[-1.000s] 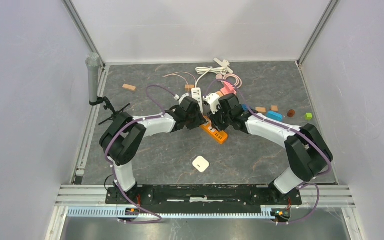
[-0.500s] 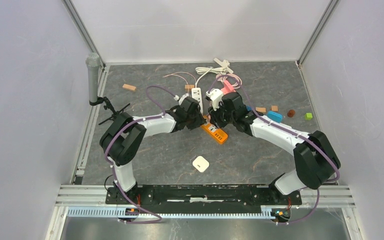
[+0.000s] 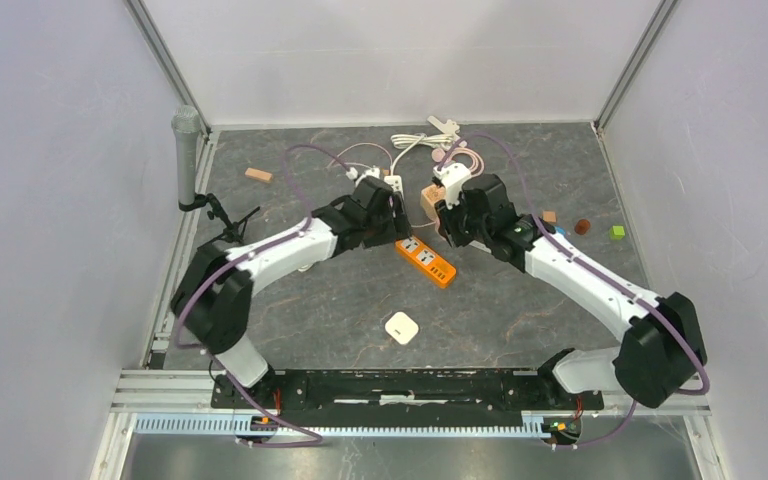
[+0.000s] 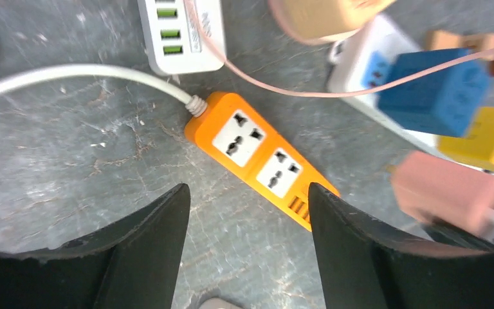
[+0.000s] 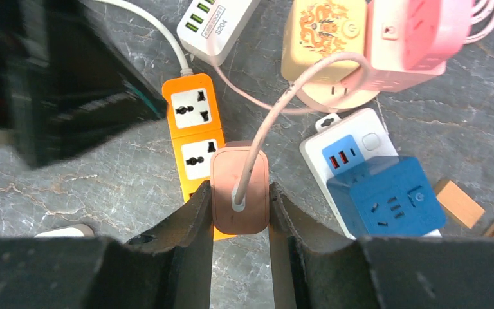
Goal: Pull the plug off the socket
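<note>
My right gripper moves back past the orange socket strip and brings the salmon-pink plug down beside the white square adapter next.
The orange socket strip (image 3: 426, 260) lies flat on the table, both white sockets bare (image 4: 257, 158) (image 5: 190, 129). My right gripper (image 5: 239, 193) is shut on the salmon-pink plug (image 5: 239, 177), which hangs in the air above the strip's near end, its pink cable curving up toward the back. That plug also shows blurred at the right of the left wrist view (image 4: 447, 193). My left gripper (image 4: 247, 193) stands open over bare table just beside the strip, nothing between its fingers. In the top view the left gripper (image 3: 390, 222) and the right gripper (image 3: 444, 226) flank the strip's far end.
Behind the strip lie a white USB charger (image 5: 215, 22), a beige socket (image 5: 325, 38), a pink socket (image 5: 418, 32) and a blue cube socket (image 5: 386, 193) on a white strip. A white square adapter (image 3: 401, 327) sits nearer the bases. Small blocks (image 3: 258, 174) are scattered; a microphone (image 3: 186, 155) stands at left.
The right gripper has lifted back and to the right, bringing the plug out of the orange strip. The left gripper has let go of the strip, opened and drawn back.
</note>
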Controlling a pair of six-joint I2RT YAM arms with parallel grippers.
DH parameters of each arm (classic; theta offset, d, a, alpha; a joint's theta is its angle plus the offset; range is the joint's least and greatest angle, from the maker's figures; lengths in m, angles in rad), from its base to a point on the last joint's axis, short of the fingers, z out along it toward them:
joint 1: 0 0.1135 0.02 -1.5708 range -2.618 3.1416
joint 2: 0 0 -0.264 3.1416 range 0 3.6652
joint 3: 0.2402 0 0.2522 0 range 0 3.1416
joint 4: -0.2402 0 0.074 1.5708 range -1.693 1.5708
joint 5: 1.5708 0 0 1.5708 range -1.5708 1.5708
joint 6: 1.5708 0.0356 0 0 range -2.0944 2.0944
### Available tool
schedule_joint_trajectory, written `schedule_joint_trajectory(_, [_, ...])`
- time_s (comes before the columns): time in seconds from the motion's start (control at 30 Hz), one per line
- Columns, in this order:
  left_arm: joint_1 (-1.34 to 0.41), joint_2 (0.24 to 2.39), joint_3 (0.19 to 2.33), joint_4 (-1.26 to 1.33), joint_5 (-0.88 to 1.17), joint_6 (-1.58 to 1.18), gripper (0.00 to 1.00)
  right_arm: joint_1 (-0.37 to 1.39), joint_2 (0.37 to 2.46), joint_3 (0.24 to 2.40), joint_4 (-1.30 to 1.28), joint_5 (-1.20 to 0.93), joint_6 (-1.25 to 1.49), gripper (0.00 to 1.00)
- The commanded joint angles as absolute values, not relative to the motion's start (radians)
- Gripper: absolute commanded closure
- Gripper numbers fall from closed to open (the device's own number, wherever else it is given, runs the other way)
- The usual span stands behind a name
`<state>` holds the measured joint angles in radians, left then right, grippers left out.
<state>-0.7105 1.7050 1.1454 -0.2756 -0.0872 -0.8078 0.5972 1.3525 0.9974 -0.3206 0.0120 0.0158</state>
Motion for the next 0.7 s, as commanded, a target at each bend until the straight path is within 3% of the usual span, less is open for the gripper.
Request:
schedule_joint_trajectory(0.0, [-0.707,1.508,1.189,-0.370,-0.194,-0.702,0.23,0.592,1.283,1.052,-0.367,0.049,0.076,1.00])
schedule_joint_trajectory(0.33, [-0.663,1.148,1.034,-0.452,-0.423,-0.689,0.07,0.592,1.165,1.075,-0.449,-0.157,0.113,1.00])
schedule_joint_trajectory(0.67, [-0.645,1.030,0.966,-0.453,-0.459,-0.660,0.01,0.591,0.999,0.750,-0.606,-0.204,0.274,0.96])
